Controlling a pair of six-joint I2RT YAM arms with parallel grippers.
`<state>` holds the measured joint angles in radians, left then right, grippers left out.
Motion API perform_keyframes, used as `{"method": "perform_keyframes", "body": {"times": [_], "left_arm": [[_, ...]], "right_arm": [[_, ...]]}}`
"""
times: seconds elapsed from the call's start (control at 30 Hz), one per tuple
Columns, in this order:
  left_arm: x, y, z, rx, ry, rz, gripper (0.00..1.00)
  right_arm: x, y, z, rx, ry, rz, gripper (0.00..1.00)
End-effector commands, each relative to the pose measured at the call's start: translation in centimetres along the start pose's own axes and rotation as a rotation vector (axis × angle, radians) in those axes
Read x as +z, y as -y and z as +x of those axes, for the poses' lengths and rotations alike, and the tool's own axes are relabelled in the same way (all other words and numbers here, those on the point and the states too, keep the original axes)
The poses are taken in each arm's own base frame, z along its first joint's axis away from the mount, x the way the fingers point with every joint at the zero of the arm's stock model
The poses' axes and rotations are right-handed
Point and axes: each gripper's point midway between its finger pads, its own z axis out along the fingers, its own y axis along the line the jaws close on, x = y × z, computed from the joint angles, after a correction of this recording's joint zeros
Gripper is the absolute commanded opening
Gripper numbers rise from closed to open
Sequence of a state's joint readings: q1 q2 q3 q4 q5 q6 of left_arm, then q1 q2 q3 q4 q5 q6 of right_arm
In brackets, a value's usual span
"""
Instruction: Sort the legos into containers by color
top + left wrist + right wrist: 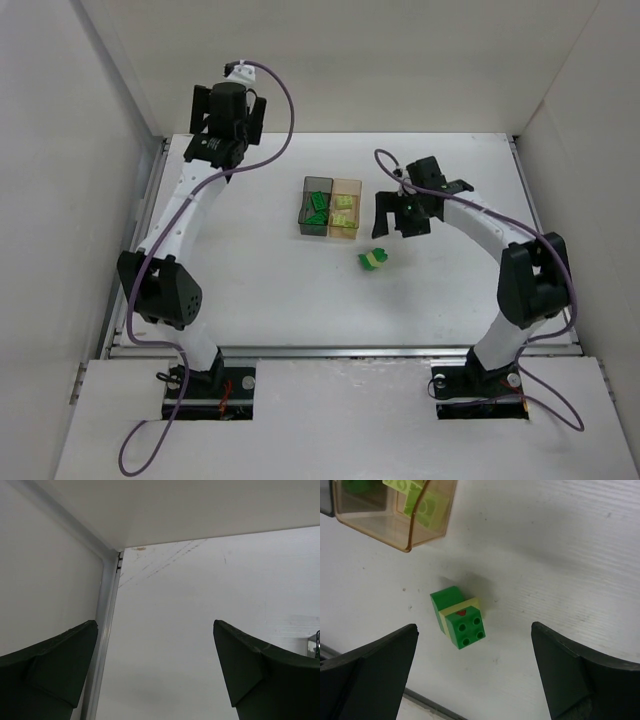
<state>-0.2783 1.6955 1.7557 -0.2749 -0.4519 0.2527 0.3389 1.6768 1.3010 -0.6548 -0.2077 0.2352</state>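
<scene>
The right gripper should go down and pull back onto the stack's studded green end (380,254) (465,627), because that end is below the gripper and back toward the robot's base.
A small stack of legos (373,260), two dark green bricks with a pale yellow-green one between them, lies on the white table right of the bins; in the right wrist view the stack (458,617) sits between and beyond my open fingers. The smoky grey bin (316,207) holds dark green legos. The amber-orange bin (345,209) joined to it holds pale yellow-green legos; its corner shows in the right wrist view (405,525). My right gripper (398,218) is open and empty, just above and right of the stack. My left gripper (226,118) is open and empty, raised at the far left.
White walls enclose the table on the left, back and right. A metal rail (102,630) runs along the left wall's foot. A metal strip (340,350) edges the table's near side.
</scene>
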Motion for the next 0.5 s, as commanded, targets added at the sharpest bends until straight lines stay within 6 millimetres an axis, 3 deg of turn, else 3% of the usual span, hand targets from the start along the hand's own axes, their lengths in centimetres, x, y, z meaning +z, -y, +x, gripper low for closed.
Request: {"method": "perform_keyframes", "body": {"times": [0.0, 0.03, 0.1, 0.27, 0.47], "left_arm": [[-0.4, 0.9, 0.2, -0.005, -0.030, 0.056, 1.00], [-0.5, 1.6, 0.8, 0.009, -0.046, 0.071, 1.00], [-0.8, 3.3, 1.9, 0.027, -0.069, 0.086, 1.00], [-1.4, 5.0, 4.3, 0.084, -0.120, 0.069, 1.00], [-2.0, 6.6, 4.6, 0.087, -0.124, 0.099, 1.00]], "right_arm": [[2.5, -0.4, 1.0, 0.037, -0.050, -0.162, 1.00], [2.6, 0.4, 1.4, 0.059, -0.052, -0.191, 1.00], [2.7, -0.6, 1.2, 0.044, -0.032, -0.281, 1.00], [2.8, -0.6, 2.4, 0.025, -0.049, -0.317, 1.00], [3.5, -1.1, 3.6, 0.017, -0.085, -0.381, 0.97]]}}
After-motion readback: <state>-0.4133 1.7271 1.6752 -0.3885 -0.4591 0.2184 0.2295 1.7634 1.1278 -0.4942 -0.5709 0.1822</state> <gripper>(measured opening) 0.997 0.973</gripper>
